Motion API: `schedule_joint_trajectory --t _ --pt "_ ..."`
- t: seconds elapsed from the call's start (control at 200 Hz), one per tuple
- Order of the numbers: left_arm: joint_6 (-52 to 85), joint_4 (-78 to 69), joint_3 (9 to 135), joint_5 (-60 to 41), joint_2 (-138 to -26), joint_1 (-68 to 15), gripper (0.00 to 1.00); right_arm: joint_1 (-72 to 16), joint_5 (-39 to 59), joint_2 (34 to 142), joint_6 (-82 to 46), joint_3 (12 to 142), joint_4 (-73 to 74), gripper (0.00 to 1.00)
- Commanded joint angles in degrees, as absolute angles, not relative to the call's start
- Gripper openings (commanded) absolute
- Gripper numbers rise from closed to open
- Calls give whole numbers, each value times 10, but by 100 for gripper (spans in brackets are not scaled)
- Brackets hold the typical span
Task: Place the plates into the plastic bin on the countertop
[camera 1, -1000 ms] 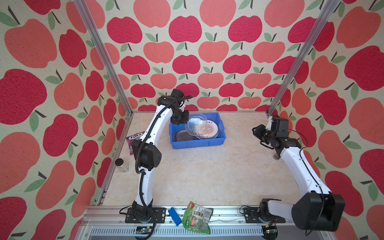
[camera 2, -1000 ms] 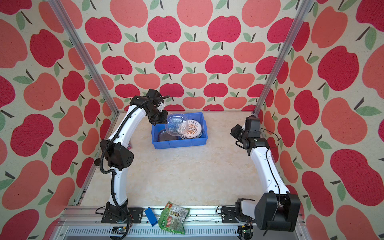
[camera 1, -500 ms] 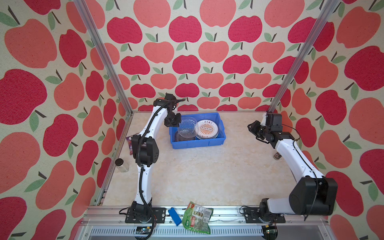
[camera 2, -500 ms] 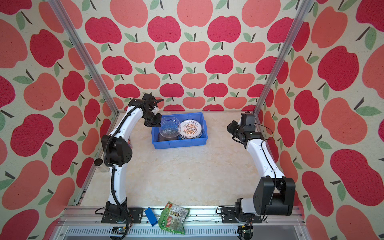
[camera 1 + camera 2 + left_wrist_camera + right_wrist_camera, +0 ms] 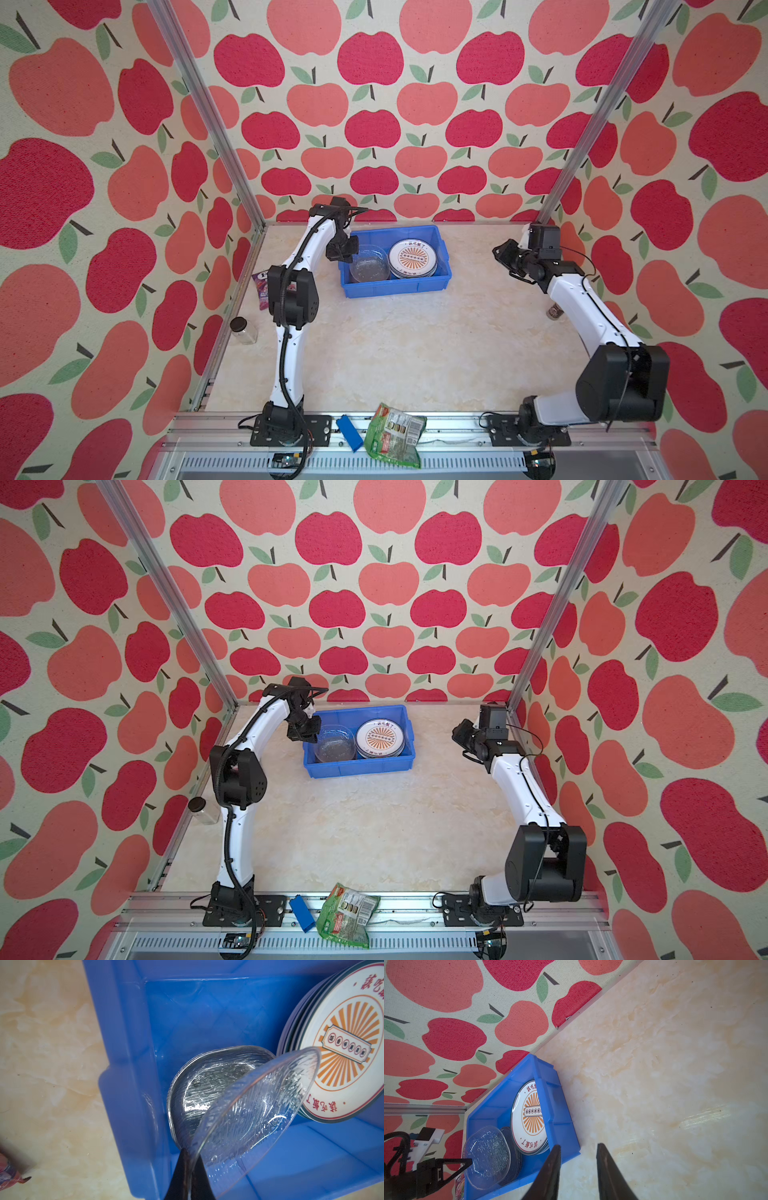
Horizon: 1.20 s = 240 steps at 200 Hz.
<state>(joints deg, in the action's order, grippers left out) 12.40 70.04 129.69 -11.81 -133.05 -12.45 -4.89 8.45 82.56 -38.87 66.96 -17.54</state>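
The plate already hangs above the stacked glass plates, so the plate's rim comes down slightly with my left gripper next and gets released over them.
The plastic bin (image 5: pixel 395 286) (image 5: pixel 361 767) stands at the back of the countertop (image 5: pixel 415 353). A stack of round white plates (image 5: pixel 412 257) (image 5: pixel 342 1053) (image 5: pixel 529 1118) with an orange sunburst on top fills its right half. Stacked glass plates (image 5: pixel 207 1082) lie in its left half. My left gripper (image 5: pixel 190 1153) (image 5: pixel 347 253) (image 5: pixel 309 733) is shut on the rim of another glass plate (image 5: pixel 259 1109) (image 5: pixel 488 1155), held tilted just over that stack. My right gripper (image 5: pixel 578 1147) (image 5: pixel 498 253) hangs open and empty above the countertop, right of the bin.
A green snack packet (image 5: pixel 395 432) and a small blue block (image 5: pixel 348 432) lie on the front rail. A black-lidded jar (image 5: pixel 243 330) and a purple packet (image 5: pixel 262 286) sit by the left rail. A small can (image 5: pixel 552 311) stands behind the right arm.
My left gripper has carried the glass plate leftward and down, from over the round plates to over the glass stack. The right gripper shifted slightly towards the back, still open.
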Motion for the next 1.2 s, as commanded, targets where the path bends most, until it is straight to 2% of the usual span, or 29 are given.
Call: schedule_joint_trajectory --t 0.0,0.145,0.315,0.405,0.55,0.59,0.915,1.021,1.196 --pt "114 707 1299 -113 -1346 -120 0 -54 92 831 -400 683 -167 32" --pt "116 714 1312 -109 -1360 -117 0 -55 95 835 -401 683 -163 32" --pt "116 715 1314 -99 -1364 -116 32 -56 100 838 -401 686 -163 32" --pt "116 714 1316 -95 -1361 -116 39 -58 104 842 -402 687 -159 32" --pt "116 719 1325 -88 -1362 -114 44 -60 106 847 -403 692 -158 32" --pt "118 719 1327 -83 -1362 -114 50 -60 106 848 -403 692 -157 32" --pt "117 687 1339 -77 -1327 -120 54 -63 128 866 -393 706 -154 32" --pt "106 630 1315 -80 -1285 -129 57 -75 159 883 -354 738 -177 32" --pt "98 499 1232 -74 -1191 -145 64 -116 150 916 -263 812 -256 32"
